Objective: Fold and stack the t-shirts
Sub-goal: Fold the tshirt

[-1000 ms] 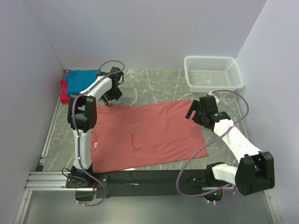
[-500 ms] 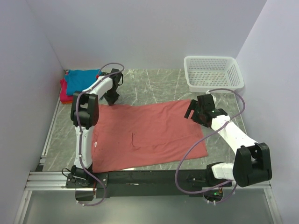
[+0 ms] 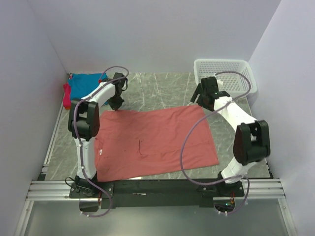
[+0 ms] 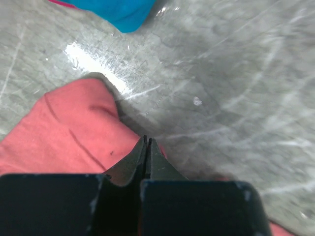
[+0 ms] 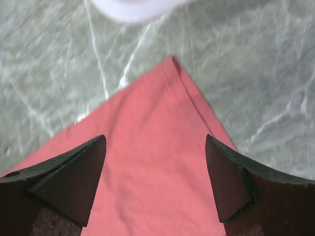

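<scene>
The right gripper slides down and to its left in the top view to the shirt's far edge [image 3: 186, 108] [image 5: 118, 93] next, since that edge's other end is already pinched.
A salmon-red t-shirt [image 3: 152, 140] lies spread flat on the marble table. My left gripper [image 3: 114, 102] is down at its far left corner. In the left wrist view its jaws [image 4: 146, 140] are pressed together on the shirt's edge [image 4: 64, 132], with red cloth showing on both sides of the tips. My right gripper [image 3: 199, 98] hovers open over the far right corner; the cloth [image 5: 152, 162] lies between and below its spread fingers [image 5: 155, 142]. A teal-blue t-shirt [image 3: 83, 83] rests on a magenta-pink one [image 3: 66, 96] in the far left corner.
A white mesh basket [image 3: 224, 61] stands at the far right, just behind my right gripper; its blurred rim [image 5: 133, 7] shows in the right wrist view. The teal shirt's edge [image 4: 123, 10] lies close beyond my left gripper. Walls enclose the table on three sides.
My left gripper has closed at the shirt's far left corner. The right arm has swung from the shirt's right edge up to its far right corner, still open.
</scene>
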